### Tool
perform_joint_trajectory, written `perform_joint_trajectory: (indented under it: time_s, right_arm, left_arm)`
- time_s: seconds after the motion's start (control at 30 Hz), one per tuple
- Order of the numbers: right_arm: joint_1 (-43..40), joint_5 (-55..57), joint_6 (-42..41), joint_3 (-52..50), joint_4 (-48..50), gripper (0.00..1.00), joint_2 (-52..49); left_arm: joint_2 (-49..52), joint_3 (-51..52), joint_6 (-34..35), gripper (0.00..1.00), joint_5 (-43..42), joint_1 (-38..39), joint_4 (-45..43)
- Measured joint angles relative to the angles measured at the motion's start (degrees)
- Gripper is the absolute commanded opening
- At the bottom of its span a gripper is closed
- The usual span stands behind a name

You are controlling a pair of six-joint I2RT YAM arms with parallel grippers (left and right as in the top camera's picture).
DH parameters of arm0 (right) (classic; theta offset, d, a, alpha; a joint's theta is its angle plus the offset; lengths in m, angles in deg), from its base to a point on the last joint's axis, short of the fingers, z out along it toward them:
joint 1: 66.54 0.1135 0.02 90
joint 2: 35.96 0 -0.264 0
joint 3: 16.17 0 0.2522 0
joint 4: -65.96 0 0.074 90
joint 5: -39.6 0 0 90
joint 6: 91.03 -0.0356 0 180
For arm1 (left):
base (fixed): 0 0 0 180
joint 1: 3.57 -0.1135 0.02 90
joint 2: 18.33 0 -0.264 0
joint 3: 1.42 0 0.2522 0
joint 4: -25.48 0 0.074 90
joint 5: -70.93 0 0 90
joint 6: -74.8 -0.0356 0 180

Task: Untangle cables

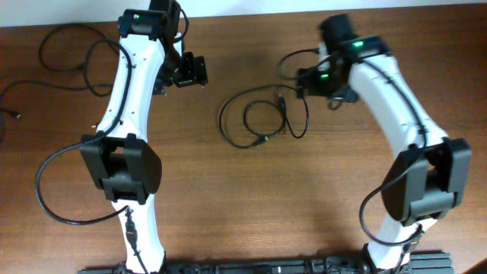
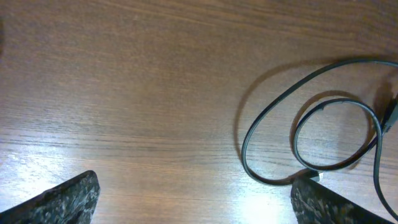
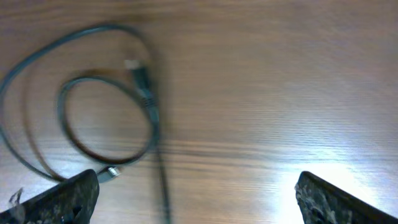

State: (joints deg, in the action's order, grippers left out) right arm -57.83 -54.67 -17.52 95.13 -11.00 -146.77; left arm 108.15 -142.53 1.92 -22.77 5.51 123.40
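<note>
I should reach across and down onto the cable's bend near my right gripper, because the bend is below my left gripper and to its right in the overhead view.
A single thin black cable lies in loose overlapping loops at the middle of the wooden table. My left gripper hangs open and empty to the upper left of it. My right gripper hangs open and empty at its upper right. In the left wrist view the loops lie at the right, one strand by the right finger, and the jaws hold nothing. In the right wrist view the loops and a plug lie at the left, and the jaws stand wide over bare wood.
Another thin black cord loops at the far left back of the table. A small plug end lies near the left edge. Thicker arm wires hang beside both arm bases.
</note>
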Motion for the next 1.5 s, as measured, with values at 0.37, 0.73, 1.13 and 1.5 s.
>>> perform_joint_trajectory:
  time_s: [0.37, 0.73, 1.13, 1.5]
  right_arm:
    - [-23.45, 5.31, 0.66, 0.00, -3.89, 0.99, 0.00]
    - [-23.30, 5.33, 0.66, 0.00, -3.89, 0.99, 0.00]
    - [-23.30, 5.33, 0.63, 0.00, -3.91, 0.99, 0.00]
    - [-23.30, 5.33, 0.70, 0.00, -3.91, 0.99, 0.00]
  left_arm:
    - [7.13, 0.74, -3.50, 0.99, -11.21, 20.76, -15.19]
    - [8.55, -3.69, -5.60, 0.76, -14.75, 28.68, -18.80]
    - [13.46, -12.41, -3.21, 0.00, 4.79, 30.56, -10.45]
    - [-16.48, -23.74, 6.64, 0.00, 49.86, 7.74, 0.55]
